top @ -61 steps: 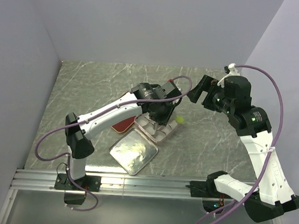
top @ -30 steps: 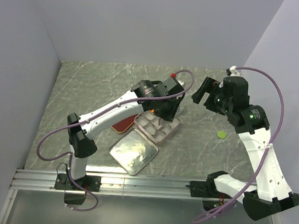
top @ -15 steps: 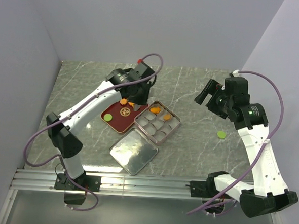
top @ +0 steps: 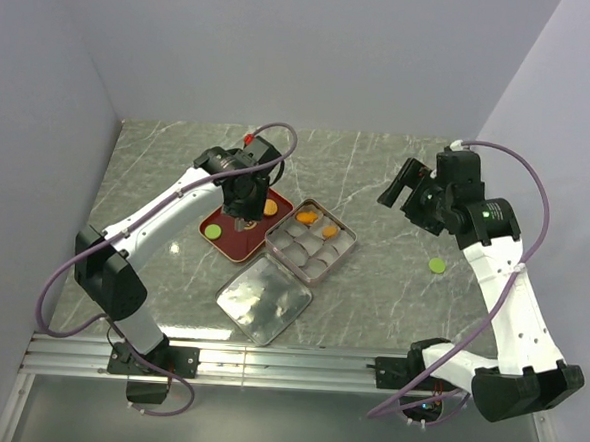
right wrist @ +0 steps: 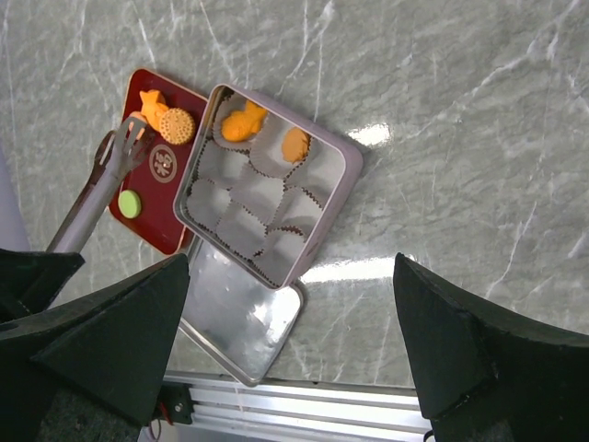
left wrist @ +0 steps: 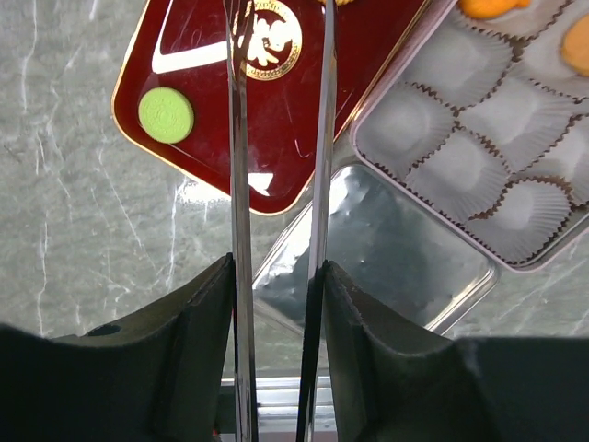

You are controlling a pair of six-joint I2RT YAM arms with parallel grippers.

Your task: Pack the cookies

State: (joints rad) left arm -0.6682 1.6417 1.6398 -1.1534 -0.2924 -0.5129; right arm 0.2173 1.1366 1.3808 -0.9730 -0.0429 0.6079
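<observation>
My left gripper carries a tray cookie toward the pink box next, over the corner cup [top: 343,244] beside its round orange cookie, and releases it, since that cup is empty.
My left gripper [top: 245,193] [left wrist: 276,267] is shut on a pair of metal tongs [left wrist: 236,184], which hang open and empty over the red tray [top: 228,245] [left wrist: 212,147]. On the tray lie a green cookie [left wrist: 166,114] [right wrist: 130,203], an orange star cookie [right wrist: 150,101] and a round orange cookie [right wrist: 177,126]. The pink box [top: 341,252] [right wrist: 342,175], lined with paper cups, holds an orange fish cookie [right wrist: 242,122] and a round orange one [right wrist: 294,144]. Another green cookie [top: 437,265] lies on the table at the right. My right gripper [top: 397,187] [right wrist: 285,368] is wide open and empty, high above the table to the right of the box.
The silver lid [top: 263,297] [right wrist: 239,322] lies flat in front of the box, touching its near corner. An aluminium rail [top: 267,358] runs along the near table edge. Grey walls close in the left, back and right sides.
My left gripper has moved from above the box back and left to above the red tray. A green cookie went from beside the box to the table at the right. The right arm shifted slightly.
</observation>
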